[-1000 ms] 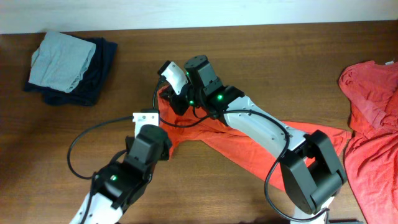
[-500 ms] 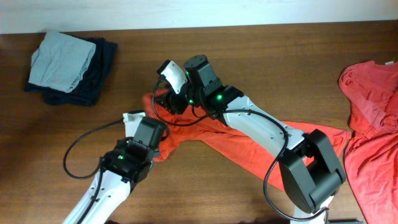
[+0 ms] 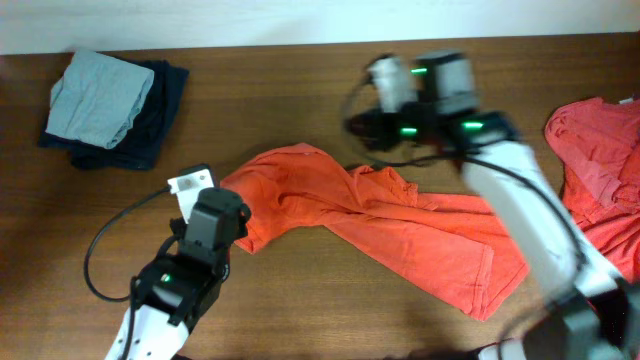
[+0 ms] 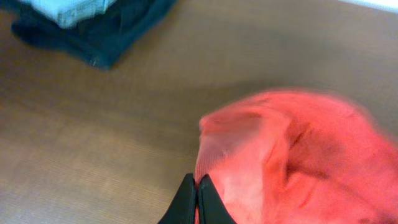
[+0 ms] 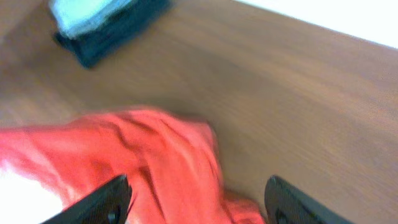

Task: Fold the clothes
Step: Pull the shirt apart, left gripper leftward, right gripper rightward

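The right gripper moves back down onto the shirt's seamed end next, below it and to its right in the overhead view, with the opposite edge held.
One orange-red T-shirt lies crumpled and stretched across the middle of the table. My left gripper is shut on its left edge. In the left wrist view the fingertips are pressed together with a sliver of red cloth between them. My right gripper hangs open above the shirt's upper edge, blurred, holding nothing. In the right wrist view its fingers stand wide apart over the red cloth. A second orange-red T-shirt lies bunched at the right edge.
A folded pale grey-green garment rests on a folded dark navy garment at the back left. It also shows in the left wrist view as the navy pile. Bare wooden table runs along the back.
The right gripper opened, let go of the shirt and swung away to the right. The left gripper drew the shirt's edge leftward, and the cloth now lies more spread out.
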